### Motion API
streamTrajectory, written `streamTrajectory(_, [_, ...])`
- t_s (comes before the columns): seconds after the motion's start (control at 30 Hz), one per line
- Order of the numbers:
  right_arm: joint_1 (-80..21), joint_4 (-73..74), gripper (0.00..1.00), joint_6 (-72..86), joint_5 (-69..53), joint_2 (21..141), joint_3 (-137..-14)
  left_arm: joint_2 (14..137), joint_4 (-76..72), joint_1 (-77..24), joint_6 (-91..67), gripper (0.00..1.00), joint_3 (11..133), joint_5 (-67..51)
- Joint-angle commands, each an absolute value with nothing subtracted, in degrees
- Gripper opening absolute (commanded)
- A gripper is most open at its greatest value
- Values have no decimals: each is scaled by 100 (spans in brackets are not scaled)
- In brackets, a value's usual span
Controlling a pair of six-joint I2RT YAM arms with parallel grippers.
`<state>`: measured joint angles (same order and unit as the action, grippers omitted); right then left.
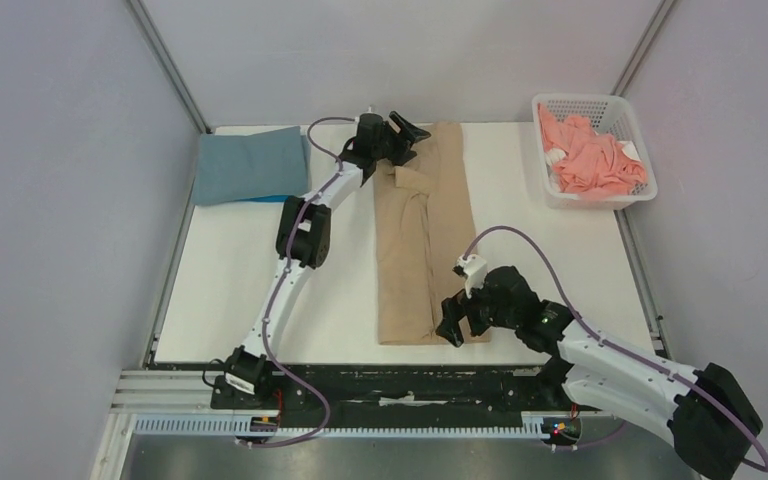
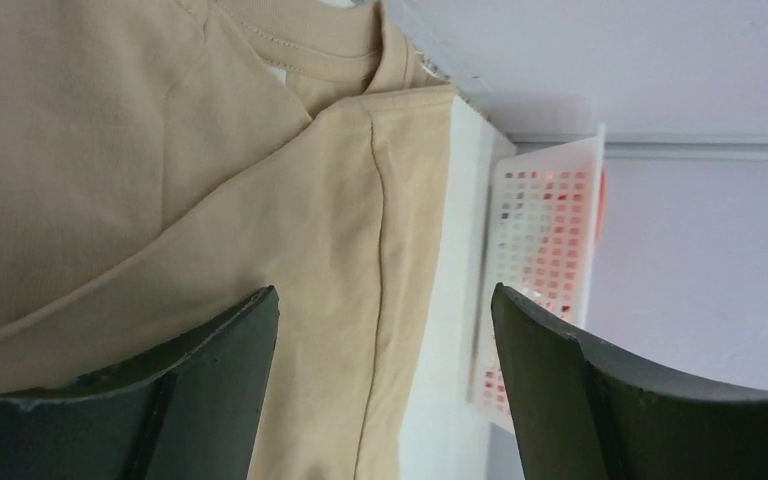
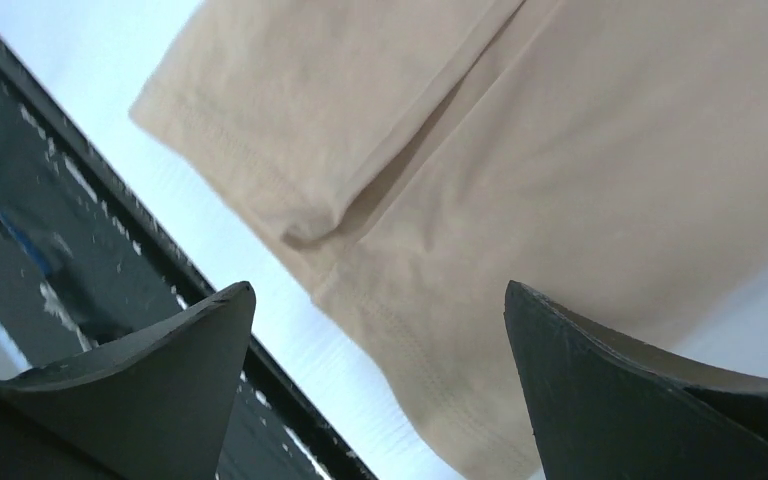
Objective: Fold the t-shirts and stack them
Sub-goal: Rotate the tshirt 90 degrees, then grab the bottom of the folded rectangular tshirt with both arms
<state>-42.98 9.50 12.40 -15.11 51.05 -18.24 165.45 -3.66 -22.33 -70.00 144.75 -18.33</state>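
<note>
Next, my left gripper rises, comes back and lowers onto the tan shirt's loose hem corner [image 1: 383,340], as that lies back from it, by the front bar.
The tan t-shirt [image 1: 425,235] lies folded into a long narrow strip down the middle of the table. My left gripper [image 1: 407,132] is open above its collar end; the left wrist view shows the collar and shoulder seam [image 2: 260,150] between the jaws. My right gripper [image 1: 460,325] is open above the hem end's right corner, seen close in the right wrist view [image 3: 480,170]. A dusty grey-blue t-shirt [image 1: 250,165] lies folded at the back left, on a bright blue one [image 1: 265,198] whose edge shows. A coral pink t-shirt [image 1: 590,155] is crumpled in the basket.
The white lattice basket [image 1: 600,110] stands at the back right corner; it also shows in the left wrist view [image 2: 540,250]. The table's dark front rail [image 3: 90,220] runs just below the tan shirt's hem. Grey walls close in the table on three sides.
</note>
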Motion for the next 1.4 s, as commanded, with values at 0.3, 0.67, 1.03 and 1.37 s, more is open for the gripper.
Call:
streamTrajectory(0.3, [-4287,2042,98,2962,1250,4049,-2339,11650,1700,-2425,-3587,84,11860,-1901])
streamTrajectory(0.67, [-4289,2946,98,3396,1239,3651,-2123,8131,1902,-3774,-4172,84,6350,-498])
streamTrajectory(1.03, [-4291,3031,99,3554,702,3352,-1688,6913,2004,-5264,-4942,84,3737,-164])
streamTrajectory(1.37, [-4289,3041,83,3580,626,3466,-1526,7148,1350,-5666,-5326,61,3077,-391])
